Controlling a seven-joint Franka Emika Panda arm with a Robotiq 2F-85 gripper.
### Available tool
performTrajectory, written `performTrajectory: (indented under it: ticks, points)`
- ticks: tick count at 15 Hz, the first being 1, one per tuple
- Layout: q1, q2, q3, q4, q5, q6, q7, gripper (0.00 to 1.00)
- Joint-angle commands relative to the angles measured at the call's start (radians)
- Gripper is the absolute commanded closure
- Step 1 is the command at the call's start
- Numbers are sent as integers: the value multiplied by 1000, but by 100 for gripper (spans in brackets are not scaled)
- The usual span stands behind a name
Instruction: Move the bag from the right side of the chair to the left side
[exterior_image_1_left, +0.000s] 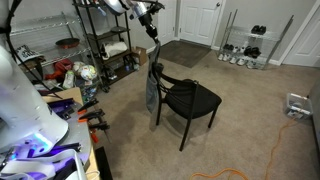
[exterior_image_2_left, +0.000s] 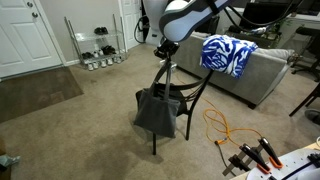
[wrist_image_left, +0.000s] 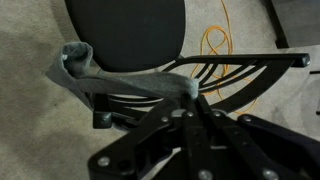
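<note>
My gripper has to bring the straps down toward the top of the backrest (exterior_image_1_left: 158, 69) (wrist_image_left: 112, 99) next and open there.
The black chair (exterior_image_1_left: 196, 98) stands mid-floor on the carpet. The blue-grey bag (exterior_image_1_left: 152, 93) hangs beside its backrest, lifted by its long dark straps. My gripper (exterior_image_1_left: 155, 31) is above the chair and shut on the straps. In an exterior view the bag (exterior_image_2_left: 155, 112) hangs in front of the chair (exterior_image_2_left: 192, 92), below my gripper (exterior_image_2_left: 163, 50). In the wrist view the jaws (wrist_image_left: 191, 100) pinch grey bag fabric (wrist_image_left: 85, 68), which drapes over the backrest frame. The chair's padded seat (wrist_image_left: 125, 28) lies below.
A black wire shelf rack (exterior_image_1_left: 106, 40) and a low shoe rack (exterior_image_1_left: 245, 46) stand along the walls. An orange cable (exterior_image_2_left: 221, 126) lies on the carpet near the chair. A sofa with a blue-white blanket (exterior_image_2_left: 228, 55) is behind. Wood-look flooring (exterior_image_2_left: 35, 95) lies by the door.
</note>
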Motion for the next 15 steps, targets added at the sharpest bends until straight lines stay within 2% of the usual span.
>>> performTrajectory:
  ticks: [1, 5, 6, 8, 15]
  points:
    - [-33, 25, -5, 1, 43, -21, -19, 98]
    - [-68, 77, -15, 26, 105, -42, -36, 97]
    - [-73, 91, -20, 36, 117, -49, -36, 68]
    - [-85, 110, -26, 52, 145, -64, -42, 63]
    - [-141, 169, -45, 117, 268, -144, -116, 17]
